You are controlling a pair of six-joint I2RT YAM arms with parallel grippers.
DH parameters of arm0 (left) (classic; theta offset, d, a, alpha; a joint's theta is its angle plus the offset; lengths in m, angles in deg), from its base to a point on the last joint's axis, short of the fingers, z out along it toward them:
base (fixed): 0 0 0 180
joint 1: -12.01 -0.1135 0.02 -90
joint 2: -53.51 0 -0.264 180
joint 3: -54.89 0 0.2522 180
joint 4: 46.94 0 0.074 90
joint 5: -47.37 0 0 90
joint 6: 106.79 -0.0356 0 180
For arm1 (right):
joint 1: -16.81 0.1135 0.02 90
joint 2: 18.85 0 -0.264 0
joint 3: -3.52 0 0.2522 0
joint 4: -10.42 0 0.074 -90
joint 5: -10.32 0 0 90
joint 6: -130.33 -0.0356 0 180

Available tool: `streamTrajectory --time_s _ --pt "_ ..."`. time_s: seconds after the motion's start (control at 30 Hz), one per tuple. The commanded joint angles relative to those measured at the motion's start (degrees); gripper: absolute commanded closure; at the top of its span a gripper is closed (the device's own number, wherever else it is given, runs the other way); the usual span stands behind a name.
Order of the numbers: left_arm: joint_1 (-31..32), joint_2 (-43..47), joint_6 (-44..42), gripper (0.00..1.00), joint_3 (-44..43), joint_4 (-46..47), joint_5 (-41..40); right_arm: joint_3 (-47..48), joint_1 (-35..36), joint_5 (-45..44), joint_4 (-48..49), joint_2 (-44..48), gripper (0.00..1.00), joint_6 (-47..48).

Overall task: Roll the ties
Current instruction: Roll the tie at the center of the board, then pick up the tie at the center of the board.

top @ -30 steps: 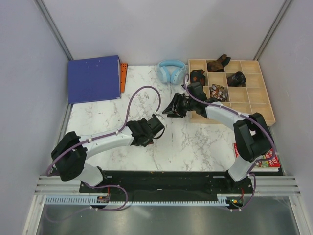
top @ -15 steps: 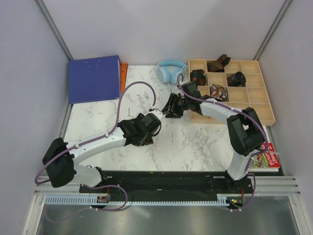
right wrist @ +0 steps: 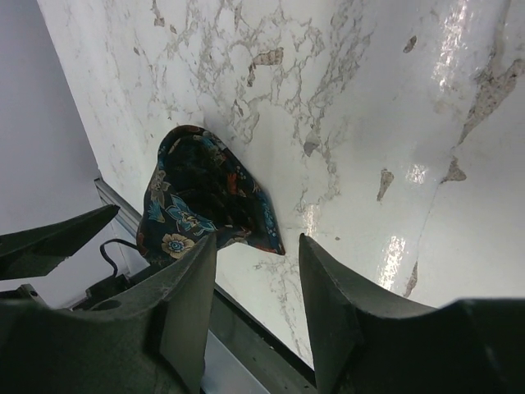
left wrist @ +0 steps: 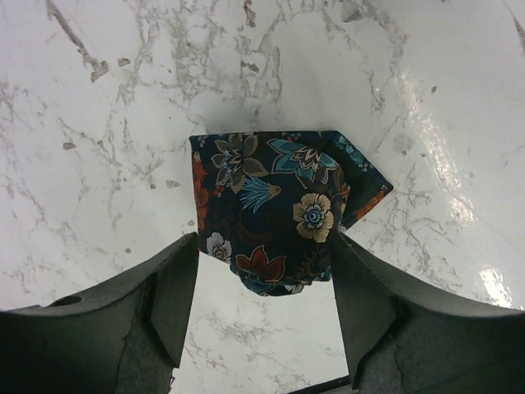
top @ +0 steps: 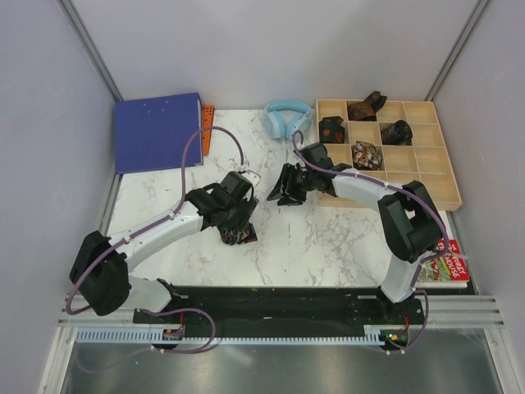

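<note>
My left gripper will move down next around the sides of the rolled tie [top: 235, 235] [left wrist: 275, 205] and close on it, since it lies between my open fingers but still below them.
A rolled tie [left wrist: 275, 205], dark navy with a floral print, lies on the marble table [top: 312, 238]. It also shows in the top view [top: 239, 236] and the right wrist view [right wrist: 197, 201]. My left gripper [left wrist: 262, 271] is open, its fingertips on either side of the roll's near end. In the top view the left gripper [top: 235, 222] hangs just over the roll. My right gripper [top: 280, 189] is open and empty, a short way right of the roll and above the table [right wrist: 254, 263]. Several more rolled ties [top: 367, 154] sit in compartments of the wooden tray [top: 426, 176].
Light-blue headphones [top: 287, 119] lie at the back beside the tray. A blue binder [top: 158, 131] with an orange strip [top: 207, 127] lies at the back left. A red packet [top: 449, 269] lies at the right near edge. Grey walls enclose the table.
My left gripper has swung left and away from the right gripper, and the rolled tie now shows on the table below it. My right gripper has shifted slightly left.
</note>
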Motion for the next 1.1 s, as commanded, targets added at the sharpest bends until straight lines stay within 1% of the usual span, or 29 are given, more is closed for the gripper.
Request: streamTrajectory --time_s 0.0,0.07,0.17,0.23,0.57,0.67,0.83,0.9,1.03,1.07 --pt "-0.91 -1.68 -3.97 0.28 -3.6 0.24 9.56 -0.9 -0.01 -0.87 0.62 2.62 0.47 0.9" --pt "-0.9 -1.85 -3.71 0.28 -3.52 0.06 10.72 -1.08 -0.01 -0.79 0.71 2.62 0.47 0.9" --pt "-0.99 -2.38 -3.8 0.27 -2.9 -0.37 10.02 -1.43 -0.01 -0.79 1.06 2.54 0.47 0.82" --pt "-1.17 -4.39 -3.45 0.27 -3.42 -1.25 9.67 -1.52 -0.01 -0.7 0.98 2.54 0.47 0.82" --pt "-1.26 -10.2 -2.13 0.26 -3.34 -1.61 3.78 -2.14 -0.1 -0.52 0.98 3.15 0.47 0.99" --pt "-1.17 -10.64 -1.6 0.26 -2.99 -1.52 0.62 -2.14 -0.01 -0.43 1.06 3.41 0.47 0.91" --pt "-1.17 -10.55 -0.81 0.27 -1.67 -1.08 -1.41 -2.31 -0.01 -0.26 1.15 3.33 0.47 0.91" --pt "-1.26 -11.17 -0.54 0.33 -0.97 -0.99 -2.02 -2.31 -0.1 -0.17 1.24 3.24 0.47 0.99" --pt "-1.26 -12.84 1.03 0.54 -0.79 -1.6 -2.03 -2.66 0.08 -0.08 1.15 3.59 0.47 1.26" --pt "-1.26 -13.19 0.95 0.66 -0.88 -1.52 -2.64 -2.84 -0.01 -0.17 1.24 3.85 0.47 1.17"
